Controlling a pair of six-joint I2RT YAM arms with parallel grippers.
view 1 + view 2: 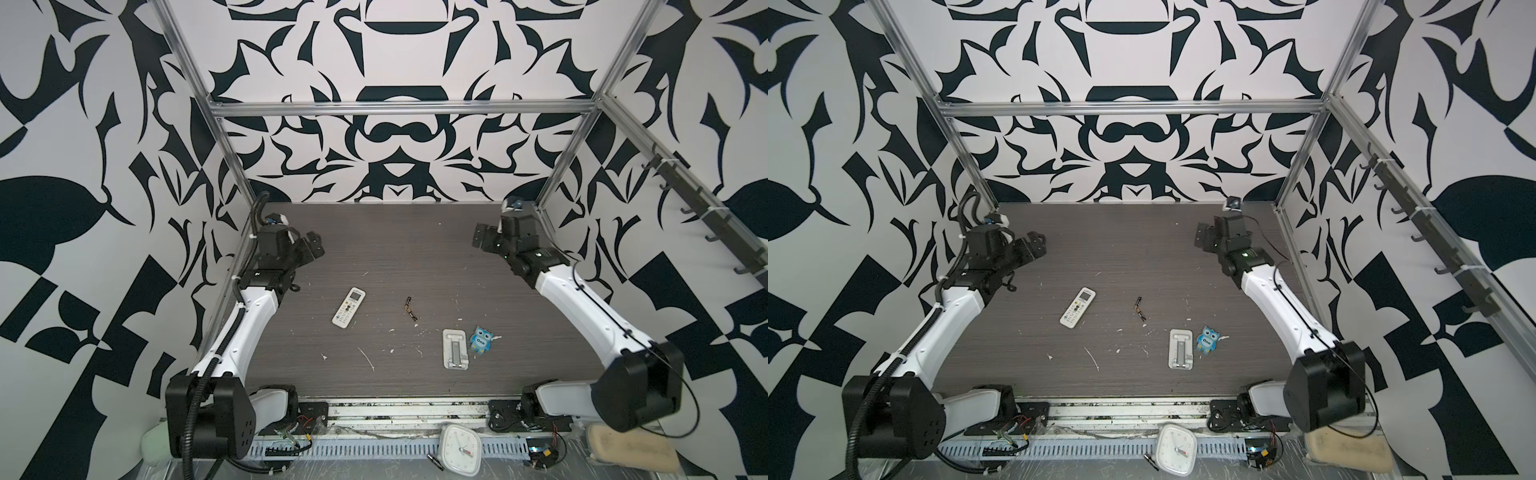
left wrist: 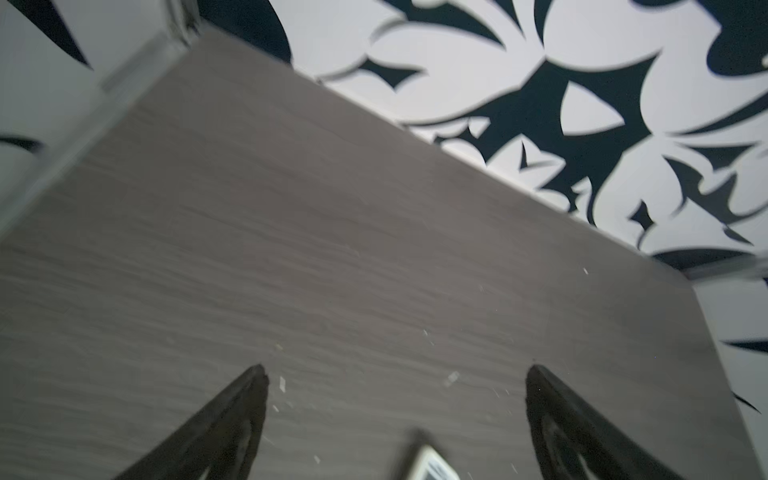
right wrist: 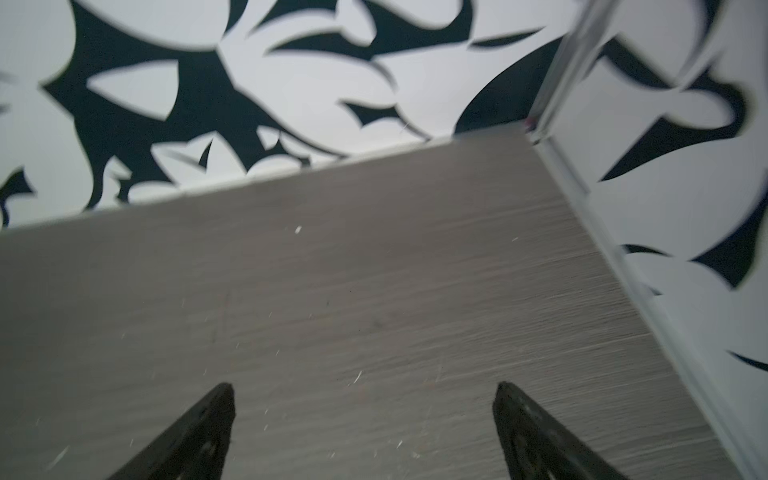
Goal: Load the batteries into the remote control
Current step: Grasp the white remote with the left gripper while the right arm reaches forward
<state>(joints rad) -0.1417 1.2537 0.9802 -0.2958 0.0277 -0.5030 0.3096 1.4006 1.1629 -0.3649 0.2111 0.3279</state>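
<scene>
I should next swing my left gripper toward the batteries, tilt the fingertips down and lower them around the remote control's screen end (image 1: 356,295) (image 2: 432,467), because it is below and nearer the batteries.
The remote control (image 1: 348,306) (image 1: 1077,306) lies face up, screen end farthest back, left of the table's middle. One of its corners shows blurred in the left wrist view (image 2: 432,467). The batteries (image 1: 410,309) (image 1: 1140,309), two thin dark cylinders with brass marks, lie end to end in a bent line to the right of it. My left gripper (image 1: 312,243) (image 2: 397,374) hangs open above the back left of the table, behind the remote control. My right gripper (image 1: 482,237) (image 3: 363,395) hangs open at the back right. Neither holds anything.
A flat silvery stand (image 1: 456,349) and a blue owl toy (image 1: 482,340) lie at the front right of the dark wood table (image 1: 395,249). A square white clock (image 1: 459,449) and a beige sponge (image 1: 631,451) sit beyond the front edge. Metal frame posts stand at the back corners.
</scene>
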